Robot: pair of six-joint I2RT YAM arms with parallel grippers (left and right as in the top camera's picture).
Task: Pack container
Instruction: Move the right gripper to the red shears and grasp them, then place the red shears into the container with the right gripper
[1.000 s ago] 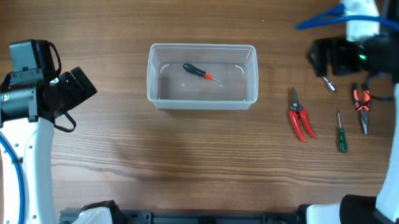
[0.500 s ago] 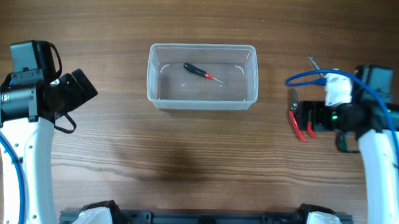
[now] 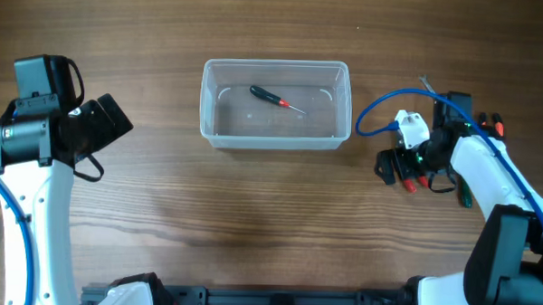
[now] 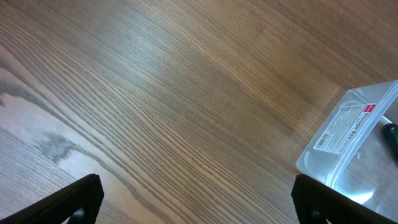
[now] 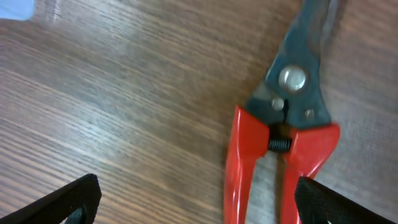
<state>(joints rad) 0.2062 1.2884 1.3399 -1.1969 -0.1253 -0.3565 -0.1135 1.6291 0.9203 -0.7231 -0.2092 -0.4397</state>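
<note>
Next, my right gripper moves down and to the right in the wrist view onto the cutters' tub-side red handle (image 3: 410, 185) (image 5: 239, 177), since it sits off-centre between the open fingers.
The container (image 3: 274, 134) is a clear rectangular tub at the table's centre back. A black-handled screwdriver with a red collar (image 3: 272, 98) lies inside it. My right gripper (image 3: 390, 167) is open and low over the red-handled cutters (image 3: 415, 182), to the right of the tub. In the right wrist view the cutters (image 5: 283, 146) lie flat on the wood. Their red handles sit between my open fingers (image 5: 199, 208), close to the right one. My left gripper (image 3: 112, 120) is open and empty, left of the tub. The left wrist view shows its open fingers (image 4: 199, 202) over bare wood, and the tub's corner (image 4: 348, 140).
A green-handled screwdriver (image 3: 466, 194) lies just right of the cutters, partly under my right arm. Orange-handled pliers (image 3: 495, 124) peek out behind the arm. A thin metal tool (image 3: 427, 84) lies behind the right wrist. A blue cable loops over the wrist.
My right arm has swung from the back right corner forward and left, and now sits low over the red-handled cutters. The left arm has not moved.
</note>
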